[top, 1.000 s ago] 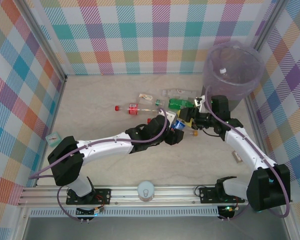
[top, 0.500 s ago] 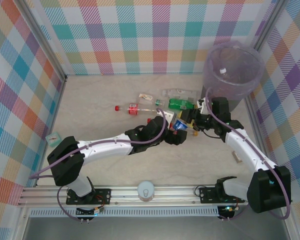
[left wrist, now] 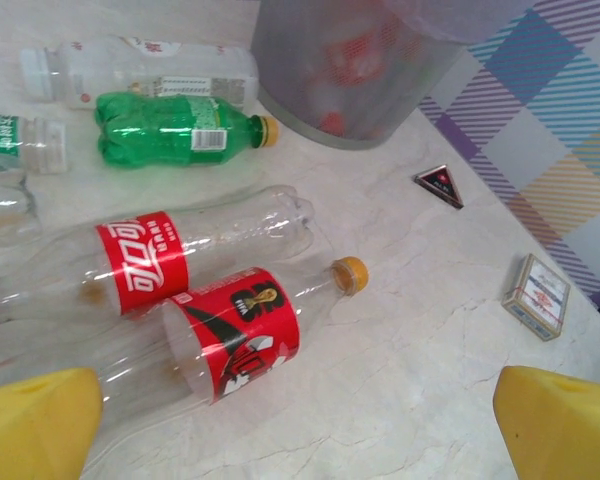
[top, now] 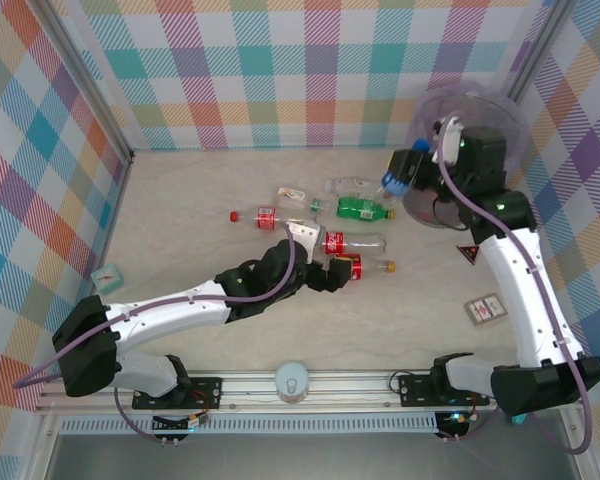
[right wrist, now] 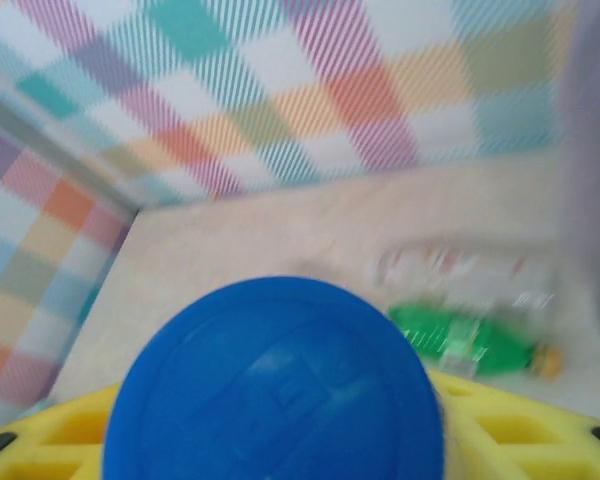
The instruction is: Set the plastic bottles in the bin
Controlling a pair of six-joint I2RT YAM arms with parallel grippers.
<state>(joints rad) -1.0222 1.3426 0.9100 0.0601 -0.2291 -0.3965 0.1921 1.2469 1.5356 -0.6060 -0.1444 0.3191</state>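
Note:
Next, my right gripper will move outward to release the blue-labelled bottle [top: 394, 181] over the bin's opening [top: 470, 106], since the bottle hangs outside the bin's rim.
My right gripper [top: 405, 172] is raised beside the left rim of the bin [top: 500, 112], shut on a blue-labelled bottle [top: 394, 181]. Its blue end [right wrist: 280, 380] sits between the yellow fingers [right wrist: 505, 430]. My left gripper [top: 340, 272] hangs open low over the table, with nothing between its yellow fingertips [left wrist: 35, 420]. Just ahead of it lie a red-labelled bottle with an orange cap [left wrist: 240, 335] and a second red-labelled bottle [left wrist: 150, 260]. Beyond them are a green bottle [top: 360, 209], two clear bottles [top: 350, 185] and one more red-capped one.
A dark triangular piece [top: 469, 253] and a small card box [top: 483, 309] lie on the table right of the bottles. A teal cube [top: 107, 276] sits by the left wall. Plaid walls close in three sides. A white round object [top: 293, 381] rests on the front rail.
My left gripper opened and let go of the blue-labelled bottle, then drew back. My right arm lifted that bottle up to the bin's rim.

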